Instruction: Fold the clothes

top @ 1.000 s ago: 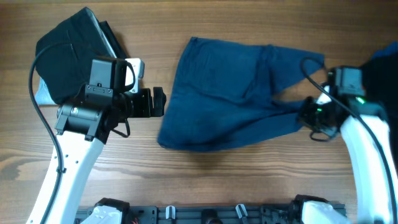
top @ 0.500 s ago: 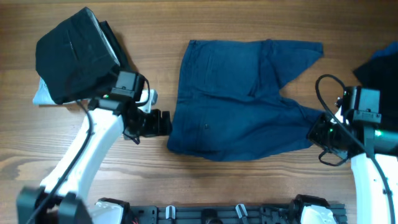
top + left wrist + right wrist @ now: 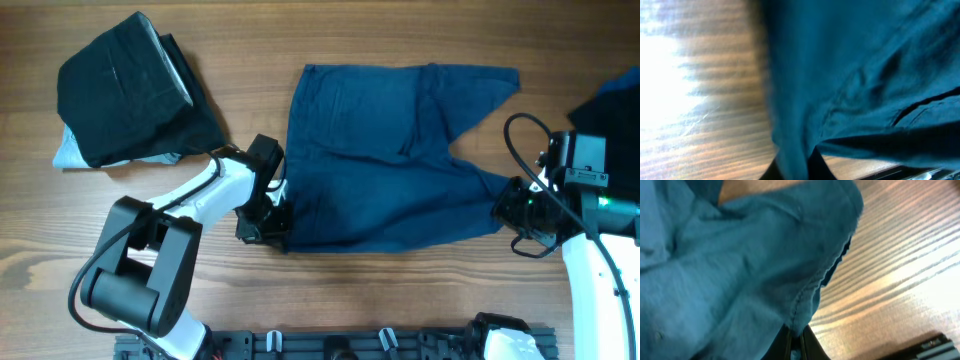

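My right gripper is inward of the shorts' far leg end [image 3: 502, 84], which lies flat. It will next lift the hem of the shorts up, carry it outward onto that leg end and let it go.
Dark blue shorts [image 3: 390, 150] lie spread across the middle of the wooden table, waistband to the left, one leg reaching up right. My left gripper [image 3: 275, 232] is shut on the shorts' lower left corner [image 3: 795, 150], the cloth pinched between its dark fingers. At the lower right leg end, my right gripper [image 3: 507, 205] is shut on the stitched hem [image 3: 799, 325]. Other clothes sit apart: a black-navy folded pile [image 3: 125, 90] with a pale blue piece [image 3: 70, 152] under it at the far left.
A dark garment [image 3: 612, 105] lies at the right edge beside my right arm. Bare wood table [image 3: 400, 290] runs along the front, with the arm bases at the bottom edge.
My left gripper has swung down to the shorts' lower left corner and shut on it. The shorts were pulled out flatter. The right gripper keeps its hold.
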{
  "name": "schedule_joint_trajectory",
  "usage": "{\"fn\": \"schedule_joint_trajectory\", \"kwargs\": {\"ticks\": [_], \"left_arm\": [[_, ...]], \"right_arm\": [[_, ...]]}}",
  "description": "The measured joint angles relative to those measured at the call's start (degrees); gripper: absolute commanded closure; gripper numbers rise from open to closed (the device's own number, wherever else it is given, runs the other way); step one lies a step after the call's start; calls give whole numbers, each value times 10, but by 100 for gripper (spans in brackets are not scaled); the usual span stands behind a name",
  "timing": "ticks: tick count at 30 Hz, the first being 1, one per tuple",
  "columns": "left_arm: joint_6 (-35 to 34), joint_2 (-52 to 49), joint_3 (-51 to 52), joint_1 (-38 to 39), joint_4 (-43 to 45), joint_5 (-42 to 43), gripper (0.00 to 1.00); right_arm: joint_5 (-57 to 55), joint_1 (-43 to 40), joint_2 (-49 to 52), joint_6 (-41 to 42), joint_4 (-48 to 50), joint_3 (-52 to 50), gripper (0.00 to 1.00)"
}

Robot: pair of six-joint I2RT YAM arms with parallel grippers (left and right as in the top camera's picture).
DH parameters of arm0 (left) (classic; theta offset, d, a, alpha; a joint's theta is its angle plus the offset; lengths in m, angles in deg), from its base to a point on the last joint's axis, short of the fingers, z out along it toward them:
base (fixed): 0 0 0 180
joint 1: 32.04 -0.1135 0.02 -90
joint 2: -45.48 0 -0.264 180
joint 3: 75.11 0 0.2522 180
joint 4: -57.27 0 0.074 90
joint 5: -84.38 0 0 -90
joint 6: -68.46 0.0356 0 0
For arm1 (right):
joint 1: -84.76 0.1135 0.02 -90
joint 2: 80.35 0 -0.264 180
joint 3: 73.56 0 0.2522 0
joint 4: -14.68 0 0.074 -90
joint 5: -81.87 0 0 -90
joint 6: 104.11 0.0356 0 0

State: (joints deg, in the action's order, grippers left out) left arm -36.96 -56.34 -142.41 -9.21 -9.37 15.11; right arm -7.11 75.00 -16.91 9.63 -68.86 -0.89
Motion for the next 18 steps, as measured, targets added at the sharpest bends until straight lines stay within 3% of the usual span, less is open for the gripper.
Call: {"fn": "schedule_joint_trajectory", "kwargs": {"ticks": [6,13,18], "left_arm": [[-20,55,-3,-50,-126,-24,96],[-26,295,-7,-89,-164,-20,96],[-26,435,-56,-90,-166,-19,96]], "right_arm": [[2,3,1,22,14,-5,96],[-10,3,-30,27,-12,2,96],[2,3,-94,17,-45,132,96]]}}
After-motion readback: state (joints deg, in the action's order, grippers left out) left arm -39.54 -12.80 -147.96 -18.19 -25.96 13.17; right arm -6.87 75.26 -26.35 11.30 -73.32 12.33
